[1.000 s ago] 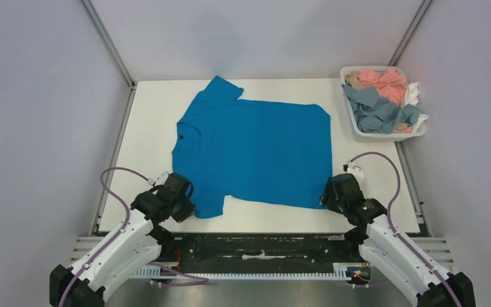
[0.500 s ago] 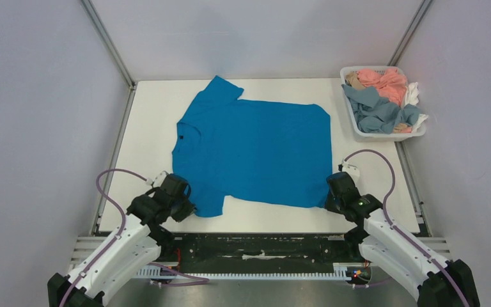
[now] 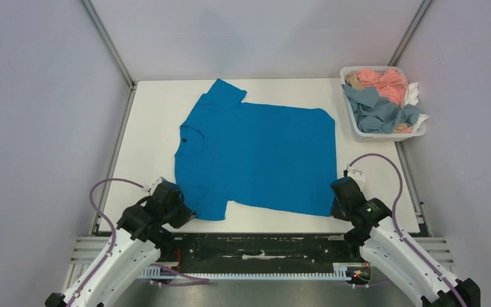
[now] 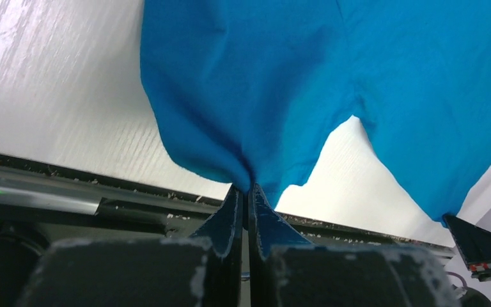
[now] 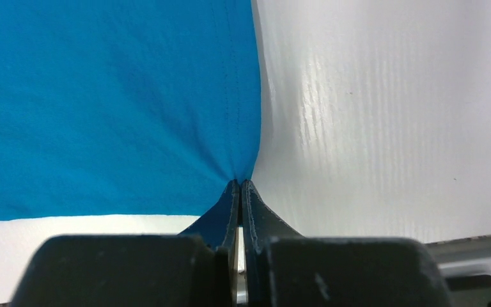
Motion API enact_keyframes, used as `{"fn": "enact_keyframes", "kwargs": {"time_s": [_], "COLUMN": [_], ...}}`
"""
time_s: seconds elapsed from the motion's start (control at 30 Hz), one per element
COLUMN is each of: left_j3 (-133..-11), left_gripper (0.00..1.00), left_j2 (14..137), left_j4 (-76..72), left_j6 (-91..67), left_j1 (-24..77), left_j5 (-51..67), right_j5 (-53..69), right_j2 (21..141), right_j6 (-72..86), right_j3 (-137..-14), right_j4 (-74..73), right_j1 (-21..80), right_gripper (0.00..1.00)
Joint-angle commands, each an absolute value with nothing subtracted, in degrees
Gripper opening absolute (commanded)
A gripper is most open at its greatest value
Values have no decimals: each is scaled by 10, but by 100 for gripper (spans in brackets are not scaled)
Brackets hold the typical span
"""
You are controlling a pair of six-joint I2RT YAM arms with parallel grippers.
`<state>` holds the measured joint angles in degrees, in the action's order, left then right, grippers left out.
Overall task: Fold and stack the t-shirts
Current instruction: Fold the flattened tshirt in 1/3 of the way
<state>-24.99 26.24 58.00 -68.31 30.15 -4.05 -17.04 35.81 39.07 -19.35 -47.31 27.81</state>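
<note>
I will carry the shirt's near sleeve up and outward with my left gripper and release it on the shirt's chest (image 3: 207, 129) beside the collar, since this side of the shirt is still unfolded.
A blue t-shirt (image 3: 256, 157) lies spread flat on the white table (image 3: 147, 109), collar to the left and hem to the right. My left gripper (image 3: 180, 212) is shut on the near sleeve (image 4: 230, 128), the cloth bunched between its fingertips (image 4: 247, 187). At the shirt's near right hem corner (image 5: 246, 153), my right gripper (image 3: 337, 206) is shut on the fabric, which puckers into its tips (image 5: 240, 182). Both grippers sit low at the table's near edge.
A white basket (image 3: 383, 133) at the back right holds a heap of pink, grey-blue and white t-shirts (image 3: 383, 96). The black rail (image 3: 262, 246) runs along the table's near edge. Grey walls enclose the table on three sides.
My right gripper has closed on the hem corner. Both arms have drawn back toward the near edge, and the shirt has slid slightly nearer and to the right.
</note>
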Motion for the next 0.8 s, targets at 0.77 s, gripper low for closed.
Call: {"fn": "enact_keyframes", "kwargs": {"time_s": [0.77], "left_j3": [-482], "left_gripper": [2], "left_j2": [602], "left_j4": [335], "left_j6": [-537], "left_j1": [284], "left_j5": [-98], "right_j5": [-282], "right_j2": [459], "right_j6": [343], "right_j3": [-316], "right_j4": [-279], "right_j1": [274], "right_gripper": [0]}}
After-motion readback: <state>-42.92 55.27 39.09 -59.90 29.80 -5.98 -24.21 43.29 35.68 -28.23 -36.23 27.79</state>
